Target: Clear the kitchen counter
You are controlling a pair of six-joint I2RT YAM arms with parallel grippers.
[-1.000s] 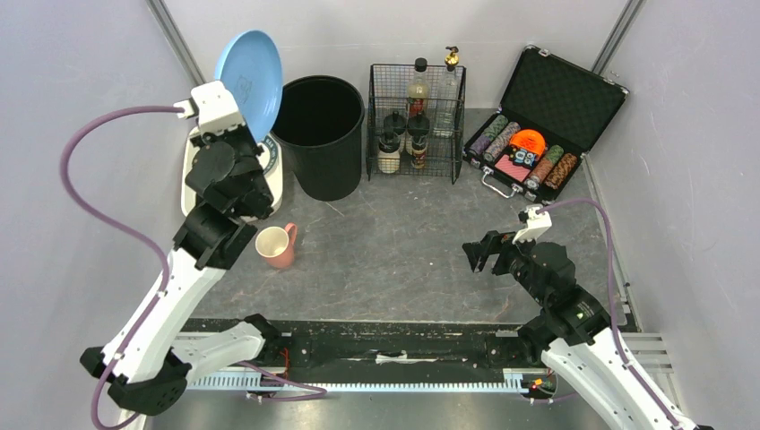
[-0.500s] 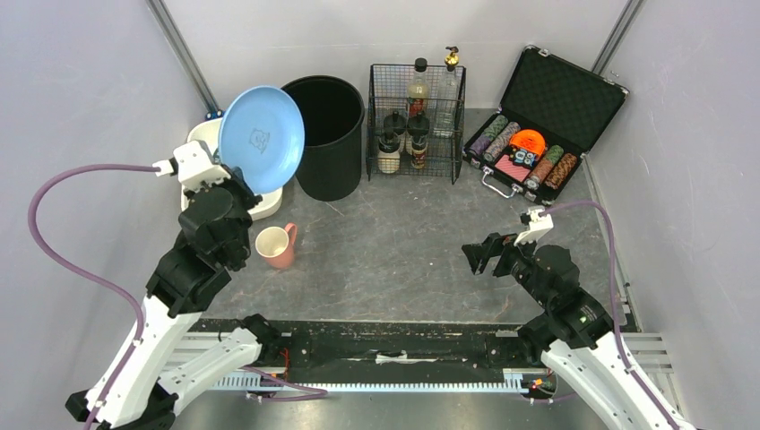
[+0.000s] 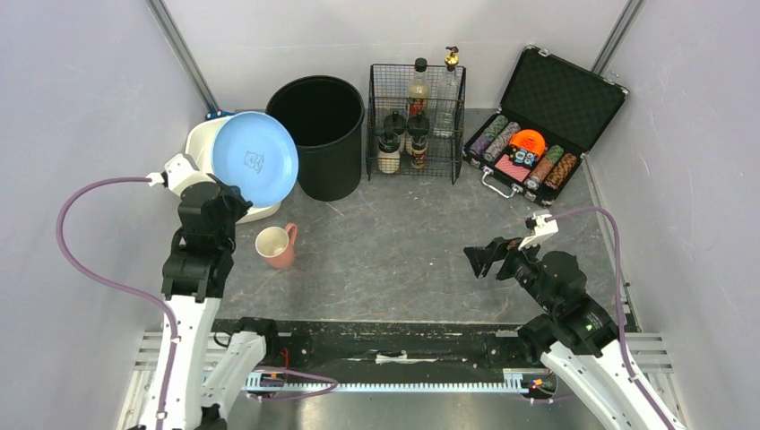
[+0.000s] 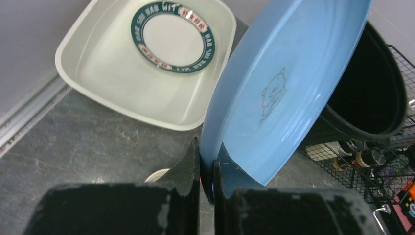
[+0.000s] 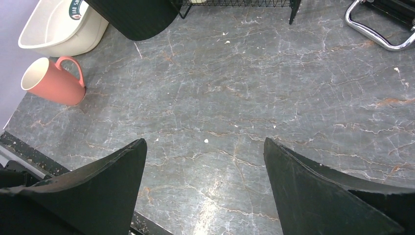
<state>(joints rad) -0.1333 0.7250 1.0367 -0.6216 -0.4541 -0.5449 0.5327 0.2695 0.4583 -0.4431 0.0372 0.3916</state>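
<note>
Next, my left gripper lowers into the tub and releases the blue plate on the white plate with a green ring, since the tub already holds a plate.
A blue plate hangs tilted on edge above a white tub at the back left of the dark stone-look kitchen counter. My left gripper is shut on the plate's lower rim; in the left wrist view the fingers pinch the blue plate at its edge. The tub holds a white plate with a green ring. A pink mug stands upright near the left arm. My right gripper hovers open over bare counter, with nothing between its fingers.
A black bin stands right of the tub, close to the blue plate's edge. A wire basket of bottles and an open case of poker chips sit along the back. A black rail borders the near edge.
My left arm has drawn back and come down, bringing the blue plate from high up beside the bin to a place still well above the white tub. The right gripper has shifted only slightly.
</note>
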